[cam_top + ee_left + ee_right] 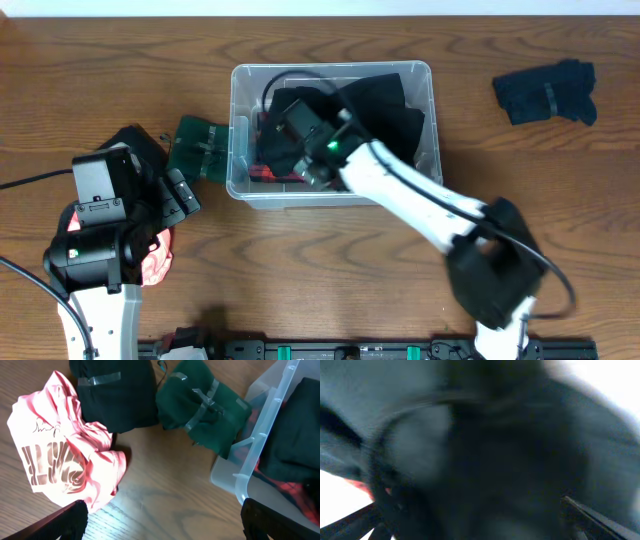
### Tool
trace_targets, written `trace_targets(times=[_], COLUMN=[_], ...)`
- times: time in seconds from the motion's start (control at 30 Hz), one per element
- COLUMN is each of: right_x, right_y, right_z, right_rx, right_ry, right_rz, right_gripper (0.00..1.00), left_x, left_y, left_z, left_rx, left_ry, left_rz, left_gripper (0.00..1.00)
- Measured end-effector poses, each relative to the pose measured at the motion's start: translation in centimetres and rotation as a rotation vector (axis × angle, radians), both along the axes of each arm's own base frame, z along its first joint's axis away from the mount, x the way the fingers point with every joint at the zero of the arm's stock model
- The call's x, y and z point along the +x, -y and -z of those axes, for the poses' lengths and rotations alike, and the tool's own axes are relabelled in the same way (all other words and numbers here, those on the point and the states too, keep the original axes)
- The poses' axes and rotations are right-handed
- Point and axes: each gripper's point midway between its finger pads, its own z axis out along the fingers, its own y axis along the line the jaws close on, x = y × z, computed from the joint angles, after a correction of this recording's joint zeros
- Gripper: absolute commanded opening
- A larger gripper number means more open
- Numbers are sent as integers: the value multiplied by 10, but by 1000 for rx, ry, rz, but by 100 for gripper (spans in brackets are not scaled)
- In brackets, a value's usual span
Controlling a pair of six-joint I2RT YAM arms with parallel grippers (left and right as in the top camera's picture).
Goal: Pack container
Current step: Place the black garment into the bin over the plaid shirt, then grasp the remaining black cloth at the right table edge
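I will raise my right gripper, move it to the right in the overhead view and lower it onto the dark blue bundle's near edge [553, 113], because the bundle is outside the container [270, 195].
The clear container [270, 195] stands mid-table, holding black cloth [385, 105] and a red-and-black garment [270, 172]. My right gripper [288, 125] reaches down into its left half. In the right wrist view the blurred fingers stand wide apart [470, 525] against dark cloth [510, 460]. My left gripper [175, 190] hovers left of the container, open and empty [162, 525] above bare wood. A pink printed shirt [65, 455], a taped black bundle [115, 390] and a taped green bundle [205, 405] lie before it. The green bundle [200, 148] touches the container's wall [260, 435].
A dark blue taped bundle [545, 92] lies on the table at the far right. The pink shirt [155, 262] sits partly under my left arm. A black cable [30, 182] runs off the left edge.
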Motion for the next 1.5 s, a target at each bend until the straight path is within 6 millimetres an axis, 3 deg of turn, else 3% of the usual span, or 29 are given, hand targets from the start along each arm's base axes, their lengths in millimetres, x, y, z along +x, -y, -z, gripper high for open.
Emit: trace_targets(times=[0.1, 0.2, 0.23, 0.3, 0.33, 0.43, 0.57, 0.7, 0.9, 1.03, 1.17, 1.23, 1.37, 1.4, 1.5], right_x=[27, 49, 54, 57, 58, 69, 86, 96, 107, 111, 133, 144, 151, 151, 148], right_y=[43, 130, 169, 228, 257, 313, 354, 372, 398, 413, 414, 414, 408, 406, 404], right_z=[-87, -170, -188, -199, -192, -152, -74, -2, 74, 108, 103, 100, 113, 117, 121], right_rx=[133, 218, 227, 207, 196, 173, 224, 436, 852, 959, 1066, 1110, 1168, 1171, 1184], right_ry=[179, 350, 390, 415, 397, 308, 150, 22, -102, -132, -79, -56, -87, -100, -125], right_rz=[108, 282, 353, 468, 526, 653, 778, 970, 1337, 1454, 1424, 1390, 1375, 1379, 1386], right_gripper=[99, 99, 99, 99, 99, 99, 99, 99, 99, 99, 97, 77, 10, 1, 1], left_x=[0, 0, 0, 0, 0, 0, 0, 0, 1, 2, 3, 3, 4, 4, 4], left_y=[-1, -1, -1, -1, -1, -1, -1, -1, -1, -1, -1, -1, -1, -1, -1], left_z=[0, 0, 0, 0, 0, 0, 0, 0, 4, 7, 8, 9, 10, 10, 10], left_rx=[3, 3, 3, 3, 3, 3, 3, 3, 1, -1, -2, -3, -3, -3, -3], left_ry=[-1, -1, -1, -1, -1, -2, -1, -1, -16, -30, -38, -42, -45, -46, -45], left_rz=[-2, -3, -2, -3, -2, -2, -3, -3, -2, -2, -3, -3, -3, -3, -3], left_gripper=[98, 98, 98, 98, 98, 98, 98, 98, 98, 98, 98, 98, 98, 98, 98])
